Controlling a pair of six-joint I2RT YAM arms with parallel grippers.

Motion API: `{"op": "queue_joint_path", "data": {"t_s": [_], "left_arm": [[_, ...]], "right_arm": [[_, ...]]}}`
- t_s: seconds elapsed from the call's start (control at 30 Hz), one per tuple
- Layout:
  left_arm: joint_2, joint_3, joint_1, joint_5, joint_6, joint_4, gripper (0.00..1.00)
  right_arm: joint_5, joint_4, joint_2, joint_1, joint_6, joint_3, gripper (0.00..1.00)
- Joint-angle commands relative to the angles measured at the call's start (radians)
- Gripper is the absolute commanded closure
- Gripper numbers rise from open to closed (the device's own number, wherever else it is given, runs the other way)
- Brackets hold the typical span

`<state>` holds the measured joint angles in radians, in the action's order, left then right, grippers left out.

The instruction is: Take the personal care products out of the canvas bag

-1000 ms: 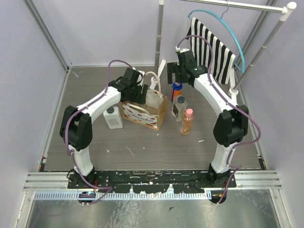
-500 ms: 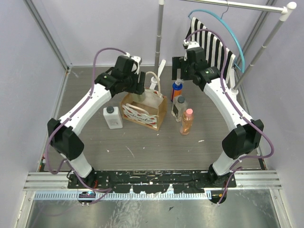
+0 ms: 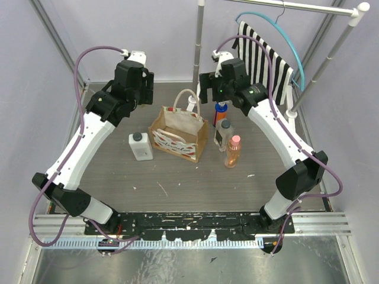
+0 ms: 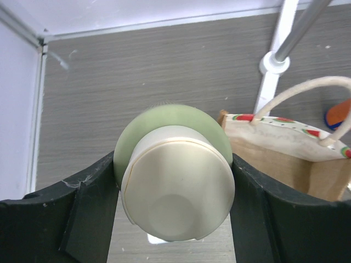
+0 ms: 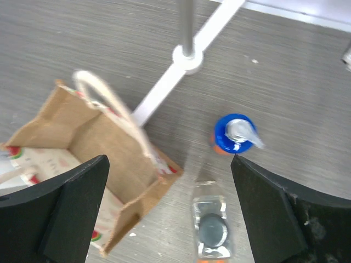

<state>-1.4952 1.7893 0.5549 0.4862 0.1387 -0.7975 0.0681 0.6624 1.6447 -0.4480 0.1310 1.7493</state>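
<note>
The white bottle (image 3: 145,128) has bare floor behind it, beside the canvas bag (image 3: 177,133). I need to move my left gripper down there next and release the pale green bottle.
My left gripper (image 4: 174,189) is shut on a pale green bottle with a cream cap (image 4: 178,183), held up high. In the top view that gripper (image 3: 136,89) hangs left of and behind the canvas bag (image 3: 177,133), which stands open on the floor (image 4: 285,159). My right gripper (image 5: 170,181) is open and holds nothing, above the bag's right edge (image 5: 82,148) and a blue-capped orange bottle (image 5: 236,133). A white bottle with a dark cap (image 3: 140,146) stands left of the bag. To its right stand the blue-capped bottle (image 3: 220,111), a clear dark-capped bottle (image 3: 223,133) and an orange pink-capped bottle (image 3: 233,151).
A black-and-white striped cloth (image 3: 263,62) hangs on a blue hanger at the back right. A white rack foot (image 5: 186,55) and its pole stand just behind the bag. Grey walls close in the left, the back and the right.
My left arm has risen out of the bag and swung back and to the left with the green bottle. My right arm has shifted slightly left, still open.
</note>
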Motion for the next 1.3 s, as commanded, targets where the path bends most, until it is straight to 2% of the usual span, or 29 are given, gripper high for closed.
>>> {"op": "queue_joint_path", "data": {"t_s": [0.0,0.23,0.37,0.53,0.8,0.83,0.97,1.27], "left_arm": [[0.012,-0.007,-0.041,0.071,0.023,0.031,0.57],[-0.006,-0.197,-0.116,-0.079,0.099,0.087,0.57],[-0.033,-0.294,-0.161,-0.169,0.158,0.127,0.62],[-0.059,-0.379,-0.171,-0.212,0.191,0.194,0.62],[-0.155,-0.401,-0.171,-0.249,0.210,0.182,0.64],[-0.159,-0.403,-0.171,-0.253,0.214,0.181,0.61],[-0.165,-0.408,-0.171,-0.263,0.223,0.167,0.36],[-0.141,-0.393,-0.171,-0.233,0.207,0.096,0.06]], "right_arm": [[-0.025,-0.002,0.008,-0.095,-0.026,0.069,0.01],[-0.010,0.002,0.024,-0.157,-0.023,0.065,0.01],[-0.009,0.017,0.050,-0.189,-0.033,0.076,0.01],[0.026,0.045,0.070,-0.225,-0.040,0.078,0.01],[0.017,0.033,0.052,-0.236,-0.021,0.024,0.01],[0.025,0.028,0.045,-0.235,-0.018,0.010,0.00],[0.053,0.008,0.016,-0.235,-0.012,-0.033,0.00],[0.096,-0.043,-0.066,-0.225,0.007,-0.091,0.00]]}}
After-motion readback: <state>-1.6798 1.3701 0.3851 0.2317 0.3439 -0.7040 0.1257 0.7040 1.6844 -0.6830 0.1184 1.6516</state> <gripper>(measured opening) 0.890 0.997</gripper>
